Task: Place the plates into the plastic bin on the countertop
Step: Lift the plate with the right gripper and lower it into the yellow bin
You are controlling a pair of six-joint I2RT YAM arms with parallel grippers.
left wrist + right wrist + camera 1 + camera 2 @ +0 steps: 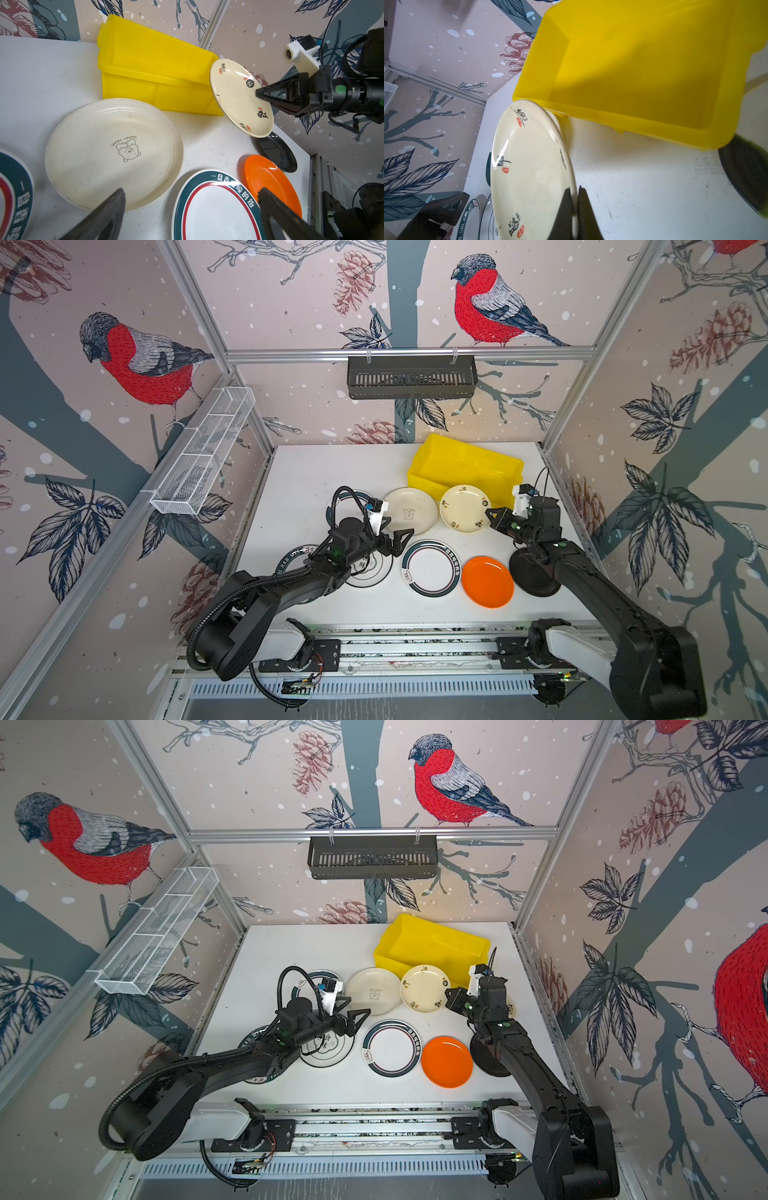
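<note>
Next, my right gripper moves outward over the bin's near side and down to release the cream plate [464,508] onto the bin's bottom, since that bottom looks empty.
My right gripper [576,189] is shut on the rim of a cream plate [529,166] with black characters. The plate hangs tilted above the countertop [307,472], just in front of the yellow plastic bin [465,466], whose inside looks empty. In both top views the held plate [464,508] [424,988] overlaps the bin's near wall. My left gripper [191,191] stands open and holds nothing, hovering between another cream plate [112,151] and a teal-rimmed plate [214,207]. An orange plate [487,581] and a dark plate [534,574] lie at the right.
A black-ringed plate [370,572] and two more teal-rimmed plates [299,560] [349,499] lie partly under my left arm. A black slotted basket [411,377] hangs on the back wall. A white wire rack [203,452] hangs on the left wall.
</note>
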